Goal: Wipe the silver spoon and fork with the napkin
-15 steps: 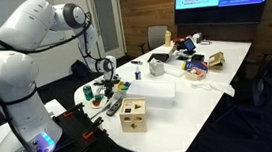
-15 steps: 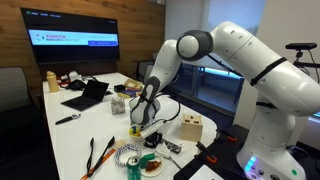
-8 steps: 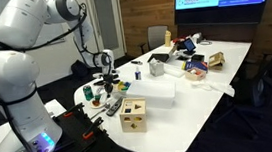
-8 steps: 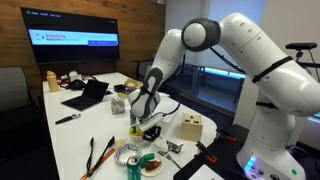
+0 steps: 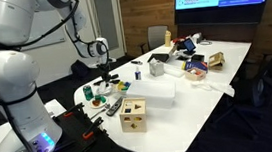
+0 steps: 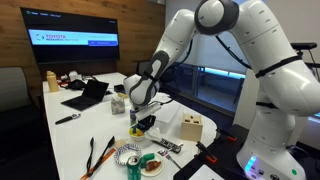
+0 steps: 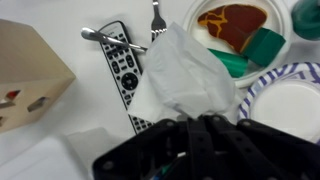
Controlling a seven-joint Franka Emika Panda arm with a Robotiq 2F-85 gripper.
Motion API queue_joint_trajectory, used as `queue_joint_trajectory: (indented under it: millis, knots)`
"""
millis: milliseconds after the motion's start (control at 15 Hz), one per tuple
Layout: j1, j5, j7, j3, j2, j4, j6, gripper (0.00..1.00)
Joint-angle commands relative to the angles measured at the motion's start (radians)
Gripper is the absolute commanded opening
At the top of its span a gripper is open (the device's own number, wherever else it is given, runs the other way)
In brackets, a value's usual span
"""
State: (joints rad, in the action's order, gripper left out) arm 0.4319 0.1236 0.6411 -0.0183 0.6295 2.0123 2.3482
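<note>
The white napkin needs to go next past the striped-rim paper plate and down to the bare tabletop beyond its rim, where there is clear space for my gripper to release it.
My gripper is shut on a white napkin, which hangs crumpled below it above the table. In the wrist view a silver spoon lies across the top of a black remote, and a silver fork lies just beyond it, partly cut off by the frame edge. The napkin hides part of the remote and overlaps the ends of the spoon and fork. In both exterior views the gripper is raised over the near end of the white table.
A wooden shape-sorter box stands beside the remote. A plate with red food, a green item and a striped-rim paper plate lie on the other side. A laptop sits farther back.
The arm has risen, lifting the gripper and the napkin higher above the table. The objects on the table have not moved.
</note>
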Motion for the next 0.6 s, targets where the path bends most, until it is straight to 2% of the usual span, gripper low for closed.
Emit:
queue_joint_trajectory:
  millis: [0, 533]
  knots:
    - [-0.003, 0.029, -0.083, 0.056, 0.018, -0.052, 0.094, 0.00]
    - [0.096, 0.005, -0.220, 0.141, 0.276, -0.356, 0.309, 0.00]
